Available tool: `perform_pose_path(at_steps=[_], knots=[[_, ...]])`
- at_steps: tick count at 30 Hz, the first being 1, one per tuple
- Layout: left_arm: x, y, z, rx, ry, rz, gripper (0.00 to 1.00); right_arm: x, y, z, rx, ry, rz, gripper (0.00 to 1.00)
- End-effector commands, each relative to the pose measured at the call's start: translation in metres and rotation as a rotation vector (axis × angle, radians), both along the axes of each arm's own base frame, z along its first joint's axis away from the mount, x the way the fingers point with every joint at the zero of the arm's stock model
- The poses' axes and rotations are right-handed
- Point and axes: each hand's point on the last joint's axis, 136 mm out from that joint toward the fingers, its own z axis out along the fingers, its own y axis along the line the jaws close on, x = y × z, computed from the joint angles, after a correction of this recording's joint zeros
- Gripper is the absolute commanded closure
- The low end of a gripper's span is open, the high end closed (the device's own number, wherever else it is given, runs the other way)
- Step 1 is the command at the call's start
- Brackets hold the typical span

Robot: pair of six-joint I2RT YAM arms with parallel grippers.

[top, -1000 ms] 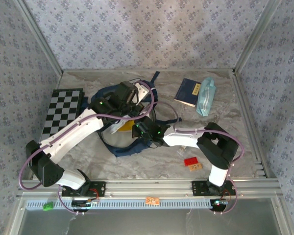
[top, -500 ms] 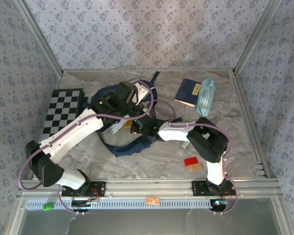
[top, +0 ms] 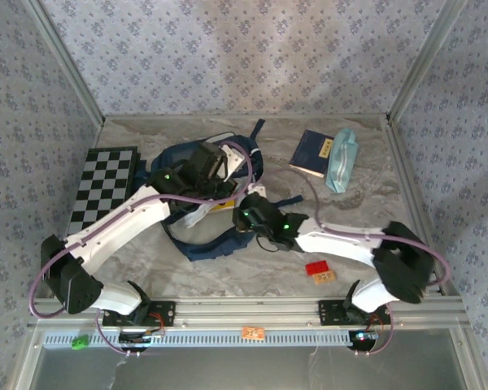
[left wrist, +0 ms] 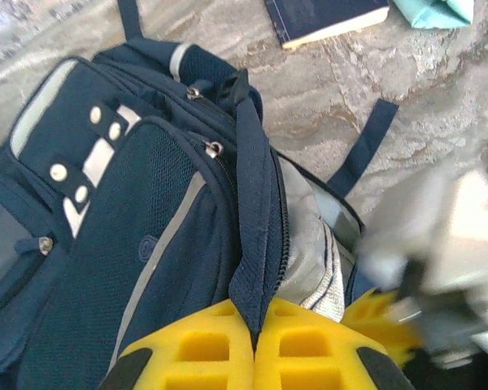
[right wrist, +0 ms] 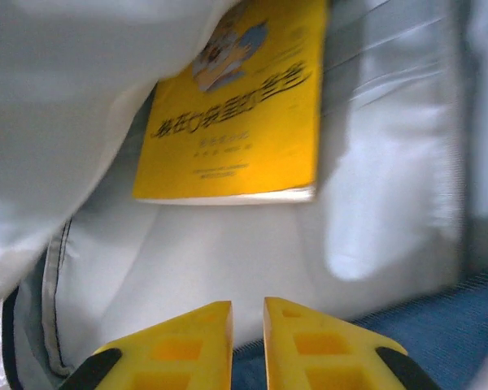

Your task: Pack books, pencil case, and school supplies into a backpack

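The near rim of the backpack is below and back, so I will next lower my left gripper back over the backpack's opening and let go of the dark edge strip.
The navy backpack (top: 202, 240) lies open mid-table. My left gripper (left wrist: 257, 309) is shut on the dark edge strip of the backpack's (left wrist: 146, 211) opening and holds it up. In the right wrist view a yellow book (right wrist: 236, 106) rests against the grey lining inside the bag. Just short of it my right gripper (right wrist: 249, 305) is open by a narrow gap with nothing between the fingers. From above, my right gripper (top: 248, 217) sits at the bag's mouth. A navy book (top: 313, 153) and the teal pencil case (top: 342, 160) lie at the back right. The school supplies are in view.
A checkered board (top: 106, 187) lies at the left beside the bag. A small red piece (top: 315, 267) and an orange tag (top: 324, 277) sit near the front right, under my right forearm. Long dark straps (left wrist: 364, 146) trail from the bag toward the books.
My right gripper's jaws have parted and let go of the yellow book inside the bag. The right arm's elbow has swung out to the right. The left gripper has kept its hold.
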Motion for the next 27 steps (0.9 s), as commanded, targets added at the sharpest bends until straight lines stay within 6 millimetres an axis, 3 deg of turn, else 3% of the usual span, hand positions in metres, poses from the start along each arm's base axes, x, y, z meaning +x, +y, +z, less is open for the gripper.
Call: perform_pose_path(at_steps=[1, 9, 13, 16, 19, 27], knots=[[-0.006, -0.008, 0.009, -0.106, 0.0, 0.005, 1.0, -0.004, -0.061, -0.01, -0.156, 0.027, -0.105, 0.78], [-0.028, -0.019, -0.068, -0.077, 0.159, 0.027, 0.99, 0.025, -0.159, 0.003, -0.15, 0.115, -0.258, 0.6], [-0.041, -0.03, -0.093, -0.081, 0.224, 0.019, 0.82, 0.051, -0.201, -0.001, -0.16, 0.158, -0.325, 0.51], [-0.048, -0.037, -0.094, -0.12, 0.284, 0.027, 0.64, 0.075, -0.225, -0.012, -0.136, 0.225, -0.37, 0.44], [-0.051, -0.042, -0.084, -0.187, 0.315, 0.044, 0.55, 0.104, -0.246, -0.02, -0.146, 0.245, -0.404, 0.4], [-0.038, -0.05, -0.048, -0.348, 0.295, 0.151, 0.46, 0.159, -0.24, -0.045, -0.106, 0.341, -0.444, 0.36]])
